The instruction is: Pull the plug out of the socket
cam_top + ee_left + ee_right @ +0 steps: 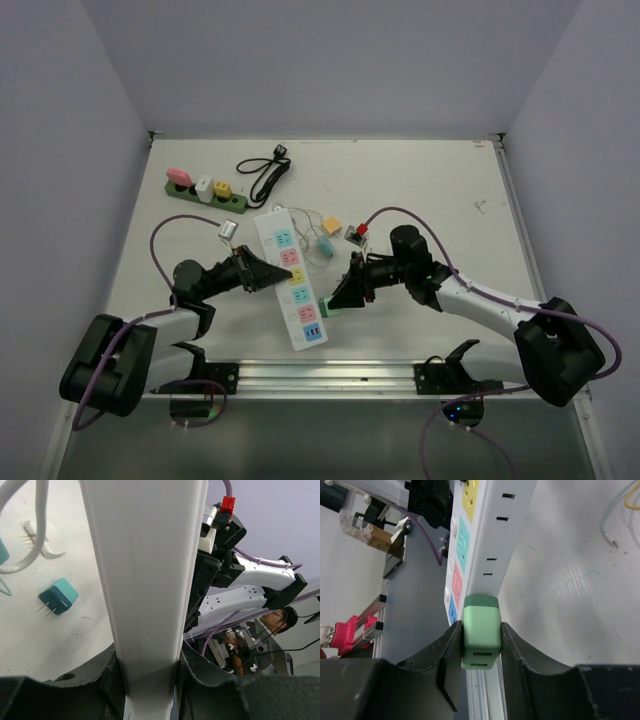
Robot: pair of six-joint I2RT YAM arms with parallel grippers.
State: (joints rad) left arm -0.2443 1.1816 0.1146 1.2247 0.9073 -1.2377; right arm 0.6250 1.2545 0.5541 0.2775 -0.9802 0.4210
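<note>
My left gripper carries the power strip toward the teal plug next and releases it, since that lies to the gripper's right in the top view.
A white power strip (293, 290) with coloured sockets is held slanted above the table's middle. My left gripper (265, 272) is shut on its left edge; in the left wrist view the strip's white body (145, 580) fills the space between my jaws (150, 680). My right gripper (340, 298) is at the strip's right edge, shut on a light green plug (481, 635). The plug's dark green end sits flush against the strip's side (492, 540). My right fingers (451, 652) press both of its flanks.
A green strip (200, 190) with pink, white and yellow plugs lies back left, and a black cable (263, 172) to the right of it. A teal plug (324, 243) (58, 596), a yellow adapter (332, 226) and thin wires lie beside the white strip. A metal rail (320, 375) runs along the near edge.
</note>
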